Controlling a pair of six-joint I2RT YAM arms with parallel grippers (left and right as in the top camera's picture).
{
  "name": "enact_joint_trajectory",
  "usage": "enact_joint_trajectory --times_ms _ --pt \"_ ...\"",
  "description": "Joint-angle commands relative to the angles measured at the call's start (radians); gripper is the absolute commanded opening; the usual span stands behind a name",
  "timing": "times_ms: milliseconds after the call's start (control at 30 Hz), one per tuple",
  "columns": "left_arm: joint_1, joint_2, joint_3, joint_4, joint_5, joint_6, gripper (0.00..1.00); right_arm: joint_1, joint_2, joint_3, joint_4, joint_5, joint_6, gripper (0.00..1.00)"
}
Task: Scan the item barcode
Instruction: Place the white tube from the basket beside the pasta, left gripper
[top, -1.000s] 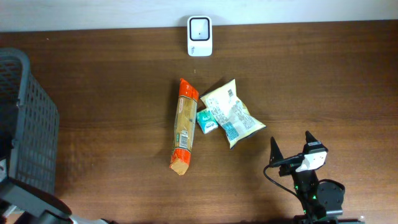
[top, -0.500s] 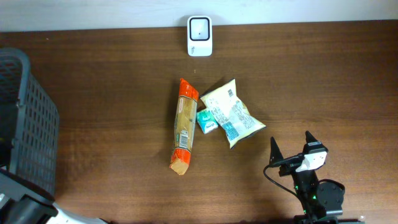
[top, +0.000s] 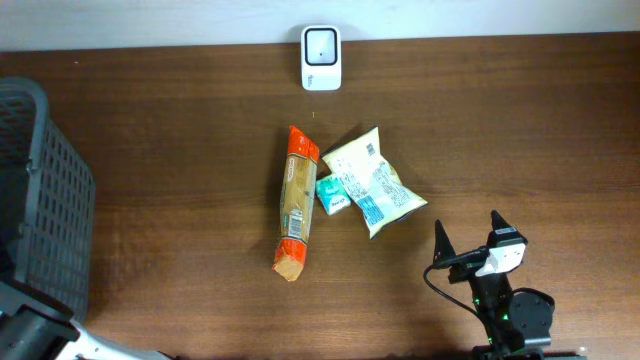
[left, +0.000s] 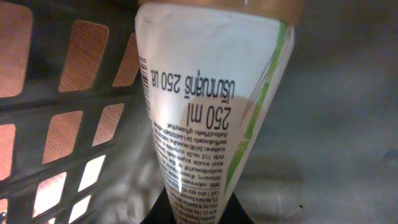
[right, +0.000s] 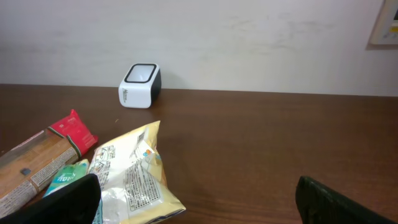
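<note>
The bare table beside the orange-ended packet lies right of my left gripper in the overhead view, so next my left gripper will lift out, cross there, lower and release the tube.
In the left wrist view my left gripper (left: 194, 211) is inside the grey basket (left: 68, 118), shut on the narrow end of a white tube (left: 211, 93) with a green stripe and small print. A strip of barcode shows at the tube's left edge. The white scanner (top: 321, 58) stands at the table's far edge, also seen in the right wrist view as a scanner (right: 139, 86) against the wall. My right gripper (top: 468, 232) rests open near the front right, nothing between its fingers.
An orange-ended long packet (top: 296, 203), a small teal packet (top: 332, 194) and a yellow-white bag (top: 373, 180) lie together mid-table. The dark basket (top: 45, 200) fills the left edge. Part of the left arm (top: 40, 338) shows at the lower left corner.
The left arm's visible part at the lower left corner has shifted a little. The right arm and the packets on the table have not moved.
</note>
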Motion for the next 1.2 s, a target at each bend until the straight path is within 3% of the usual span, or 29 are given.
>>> enact_joint_trajectory --times_ms 0,300,533,633,700,767,967,1167 --pt "-0.011 0.044 -0.026 -0.031 0.046 -0.006 0.0 0.001 -0.006 -0.008 0.0 -0.008 0.011 0.99" --pt "-0.191 -0.156 0.064 -0.029 0.097 -0.006 0.0 0.001 -0.006 -0.008 0.0 -0.008 0.011 0.99" --pt "-0.276 -0.463 0.165 0.054 0.097 -0.036 0.0 0.001 -0.006 -0.008 0.0 -0.008 0.011 0.99" --pt "-0.385 -0.644 0.175 0.112 0.135 -0.192 0.0 0.001 -0.006 -0.008 0.0 -0.008 0.011 0.99" --pt "-0.49 -0.728 0.175 0.097 0.253 -0.216 0.0 0.001 -0.006 -0.008 0.0 -0.008 0.011 0.99" --pt "-0.644 -0.773 0.175 0.016 0.387 -0.324 0.0 0.001 -0.006 -0.008 0.0 -0.008 0.011 0.99" --pt "-1.016 -0.633 0.077 -0.182 0.393 -0.488 0.0 0.001 -0.006 -0.008 0.0 -0.008 0.011 0.99" --pt "-1.147 -0.412 -0.063 -0.172 0.388 -0.648 0.0 0.001 -0.006 -0.008 0.0 -0.008 0.011 0.99"
